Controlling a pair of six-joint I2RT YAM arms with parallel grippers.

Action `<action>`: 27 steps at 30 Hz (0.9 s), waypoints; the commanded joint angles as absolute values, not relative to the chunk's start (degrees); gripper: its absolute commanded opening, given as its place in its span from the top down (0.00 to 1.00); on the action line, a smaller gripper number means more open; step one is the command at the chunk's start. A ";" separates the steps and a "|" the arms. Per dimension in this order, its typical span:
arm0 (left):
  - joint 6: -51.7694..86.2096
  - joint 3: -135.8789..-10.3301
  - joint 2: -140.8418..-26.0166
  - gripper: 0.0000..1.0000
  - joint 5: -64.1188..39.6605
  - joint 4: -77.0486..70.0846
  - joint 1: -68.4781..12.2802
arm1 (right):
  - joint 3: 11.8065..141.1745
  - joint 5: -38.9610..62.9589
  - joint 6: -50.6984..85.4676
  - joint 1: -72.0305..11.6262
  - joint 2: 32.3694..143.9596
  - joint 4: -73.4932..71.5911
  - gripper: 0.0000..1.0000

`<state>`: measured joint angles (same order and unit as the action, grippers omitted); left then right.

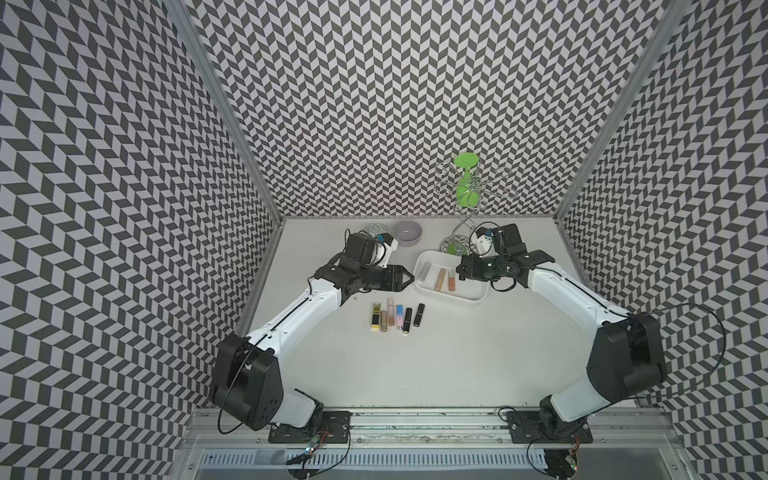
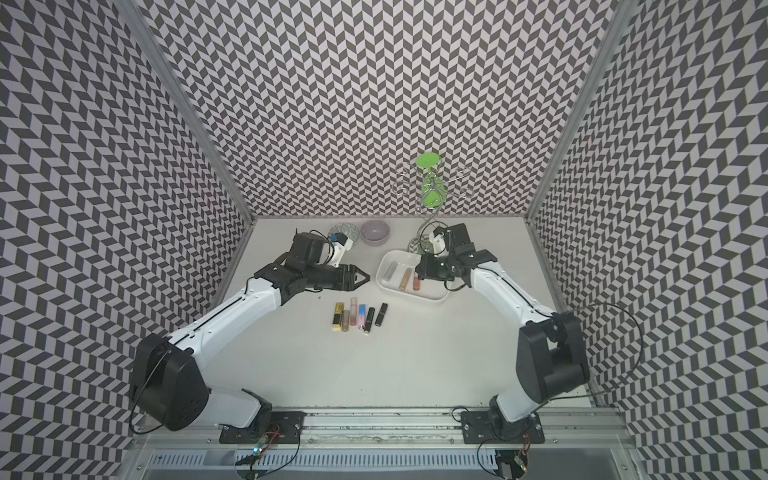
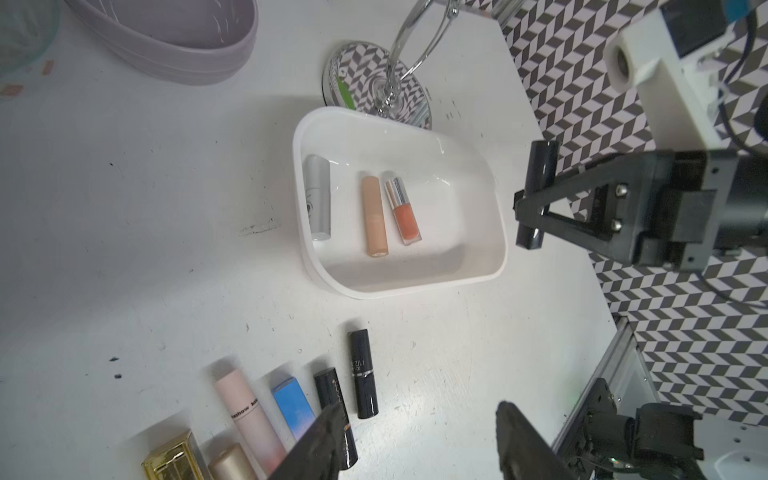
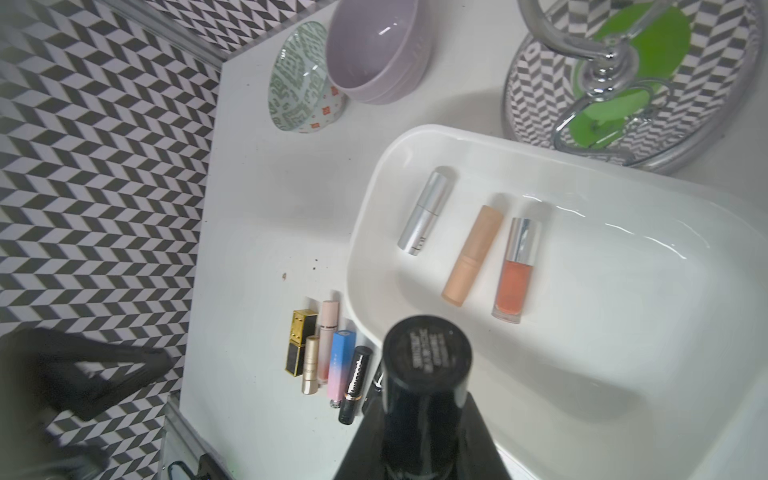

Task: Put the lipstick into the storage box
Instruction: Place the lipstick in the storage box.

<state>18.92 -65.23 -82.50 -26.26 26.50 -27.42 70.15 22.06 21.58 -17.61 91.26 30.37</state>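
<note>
The bare bottom of the box beside the orange lipstick (image 1: 463, 288) (image 4: 569, 292) is free, so my right gripper should go down into the box over that space next and let go of the black lipstick there.
The storage box (image 1: 471, 291) (image 2: 434, 294) is a white shallow tub at the back right. A silver lipstick (image 3: 318, 199), a beige one (image 3: 375, 216) and an orange one (image 3: 403, 212) lie side by side inside it. My right gripper (image 1: 460, 272) (image 4: 424, 436) hangs over the box's right part, shut on a black lipstick (image 4: 426, 361) (image 3: 538, 191) held crosswise. My left gripper (image 1: 411, 277) (image 3: 417, 409) hovers open just left of the box, with nothing between its fingers. Several more lipsticks (image 1: 397, 318) lie in a row on the table below it.
A lilac bowl (image 1: 408, 232) and a green-patterned bowl (image 1: 373, 230) stand at the back. A chrome wire stand (image 1: 459, 245) with a green disc stands right behind the box. Patterned walls close in three sides of the table.
</note>
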 commanded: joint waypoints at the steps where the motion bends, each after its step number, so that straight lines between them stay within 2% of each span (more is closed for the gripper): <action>1: 13.88 -64.20 -81.91 0.38 -22.26 30.12 -29.33 | 69.95 19.13 19.93 -16.85 94.18 30.81 0.84; 9: 13.98 -59.05 -79.28 0.33 -23.55 29.22 -29.79 | 72.58 18.56 18.75 -16.22 102.32 31.03 0.85; 27: 14.94 -56.60 -79.61 0.32 -25.32 27.34 -29.70 | 76.84 18.20 16.96 -15.45 112.31 30.54 0.84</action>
<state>15.03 -56.01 -79.15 -24.27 28.56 -29.76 75.29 18.81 17.96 -15.92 110.80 31.68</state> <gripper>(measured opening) 0.681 0.241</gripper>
